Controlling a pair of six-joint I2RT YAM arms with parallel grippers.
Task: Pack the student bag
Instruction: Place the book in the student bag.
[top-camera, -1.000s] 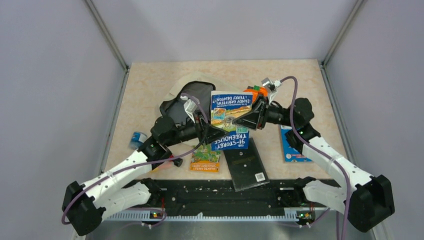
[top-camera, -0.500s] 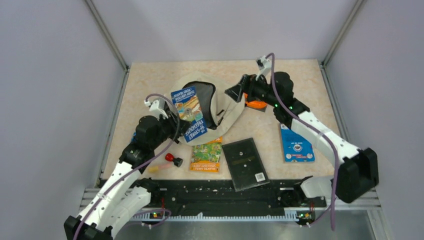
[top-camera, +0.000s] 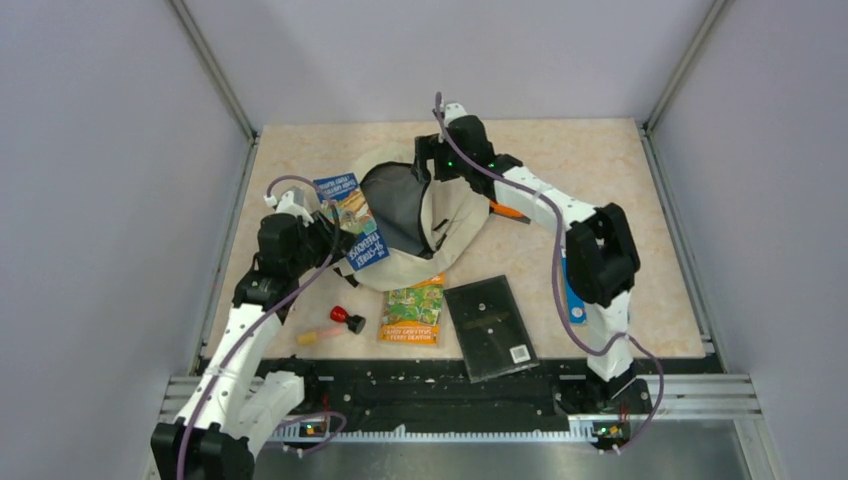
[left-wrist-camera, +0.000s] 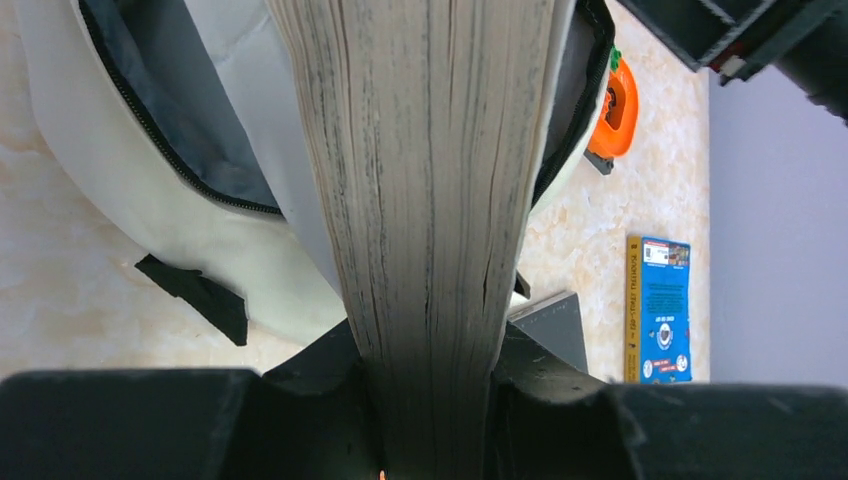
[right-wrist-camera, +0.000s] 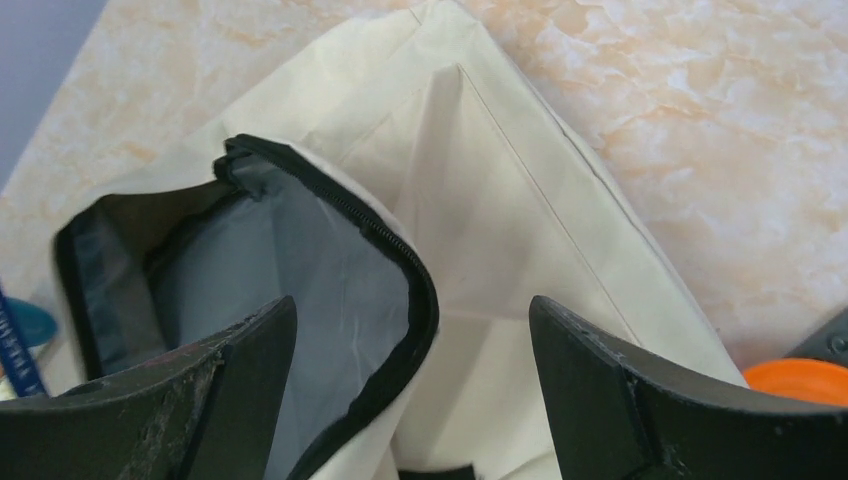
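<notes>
My right gripper lowers its open fingers onto the bag's zipper edge at the bag's far rim next and closes there, because that edge runs between the spread fingers.
The student bag, cream fabric with a black zipper, lies mid-table with its dark mouth gaping upward. My left gripper is shut on a thick blue paperback book, holding it at the bag's left rim. In the left wrist view the book's page edge runs up from my gripper toward the bag. My right gripper hovers open over the bag's far rim. In the right wrist view, the zipper edge of the bag lies between the spread jaws of my gripper, which hold nothing.
A black notebook and a small green-orange book lie in front of the bag. A red-black small item and a yellow pen sit front left. An orange object and a blue book lie to the right.
The right gripper let go of the blue book, opened and swung back to the bag's far rim. The left gripper carried the book leftward to the bag's left edge.
</notes>
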